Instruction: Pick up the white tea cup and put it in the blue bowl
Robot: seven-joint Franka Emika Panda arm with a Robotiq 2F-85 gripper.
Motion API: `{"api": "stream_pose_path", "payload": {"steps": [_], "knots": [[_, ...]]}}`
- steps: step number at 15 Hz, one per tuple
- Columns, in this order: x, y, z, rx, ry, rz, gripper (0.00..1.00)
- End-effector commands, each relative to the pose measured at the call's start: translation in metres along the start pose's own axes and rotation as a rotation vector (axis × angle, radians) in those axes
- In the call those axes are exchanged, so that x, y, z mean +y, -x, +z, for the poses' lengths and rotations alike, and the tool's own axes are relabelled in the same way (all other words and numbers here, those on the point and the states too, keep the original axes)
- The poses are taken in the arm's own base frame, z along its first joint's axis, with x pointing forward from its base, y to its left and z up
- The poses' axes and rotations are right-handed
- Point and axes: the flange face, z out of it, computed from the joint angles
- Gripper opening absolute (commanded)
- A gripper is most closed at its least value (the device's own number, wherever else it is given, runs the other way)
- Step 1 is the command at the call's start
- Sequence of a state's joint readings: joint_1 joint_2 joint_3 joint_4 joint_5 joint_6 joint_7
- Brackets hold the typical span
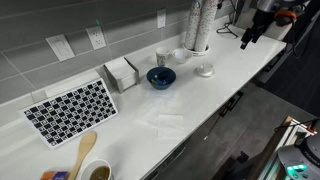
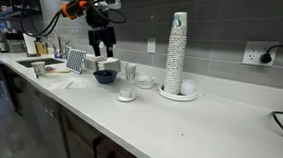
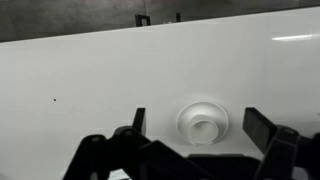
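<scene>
My gripper moves down with a slight turn next. This brings one finger over the opening of the white tea cup [image 3: 206,128], onto the cup's rim.
The white tea cup [image 3: 206,128] sits on a flat white saucer [image 3: 184,112] on the white counter. In the wrist view it lies below and between my open fingers. It also shows in both exterior views [image 1: 204,68] [image 2: 127,91]. The dark blue bowl [image 1: 160,77] [image 2: 105,76] stands on the counter a short way from the cup and has some small dark blue and yellow things in it. My gripper [image 1: 246,40] [image 2: 104,48] [image 3: 200,125] is open, holds nothing and hangs high above the counter.
A taller white cup [image 1: 163,57] [image 2: 130,72] and a small white bowl [image 1: 181,54] [image 2: 144,82] stand beside the blue bowl. Also on the counter: a tall stack of cups [image 1: 198,25] [image 2: 175,51], a napkin holder [image 1: 122,73], a checkered mat [image 1: 70,108] and a wooden spoon [image 1: 85,150].
</scene>
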State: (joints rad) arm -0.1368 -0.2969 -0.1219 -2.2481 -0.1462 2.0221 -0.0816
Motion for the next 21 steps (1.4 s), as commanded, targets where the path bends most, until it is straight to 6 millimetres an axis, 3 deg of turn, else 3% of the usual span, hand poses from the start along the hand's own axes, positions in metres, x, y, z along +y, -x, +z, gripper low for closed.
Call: {"api": "stream_pose_path", "payload": {"steps": [1, 3, 6, 11, 16, 21], "knots": [[0.0, 0.0, -0.001, -0.001, 0.0, 0.0, 1.0], [0.0, 0.0, -0.001, -0.001, 0.0, 0.0, 1.0], [-0.016, -0.021, 0.022, 0.0, -0.008, 0.059, 1.0], [-0.029, -0.063, 0.073, 0.048, 0.014, 0.257, 1.0], [-0.036, -0.086, 0.131, -0.02, 0.021, 0.332, 1.0], [-0.039, -0.111, 0.158, -0.007, 0.013, 0.363, 1.0]]}}
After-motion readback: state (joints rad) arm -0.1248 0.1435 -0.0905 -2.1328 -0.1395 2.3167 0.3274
